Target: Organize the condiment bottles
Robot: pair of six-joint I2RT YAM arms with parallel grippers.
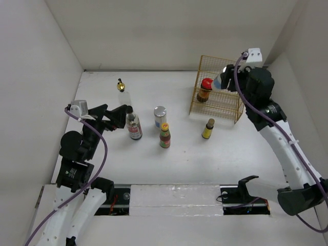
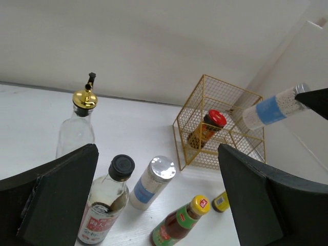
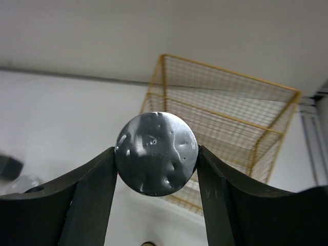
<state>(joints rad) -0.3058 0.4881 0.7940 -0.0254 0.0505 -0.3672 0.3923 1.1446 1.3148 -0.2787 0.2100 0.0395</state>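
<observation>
The gold wire rack [image 1: 222,101] [image 3: 221,149] is still empty beside the red-capped jar, so the robot's right gripper needs to tip downward first to lower the silver-lidded can in there.
My right gripper [image 1: 229,82] is shut on a silver-lidded can [image 1: 222,79] with a blue label and holds it tilted in the air over the gold wire rack [image 1: 218,97]. In the right wrist view its round silver end [image 3: 156,154] sits between my fingers. A red-capped dark jar [image 1: 205,89] stands inside the rack. My left gripper [image 1: 119,117] is open and empty, just left of the black-capped red-label bottle [image 1: 134,125]. On the table stand a gold-topped clear bottle [image 1: 122,89], a second silver-lidded can [image 1: 160,116], a yellow-capped green bottle [image 1: 164,135] and a small yellow bottle [image 1: 208,128].
The rack stands at the back right near the white side wall [image 1: 307,61]. White walls close the table on the left, back and right. In the left wrist view the rack [image 2: 220,123] shows behind the bottles, with the held can [image 2: 271,108] above it.
</observation>
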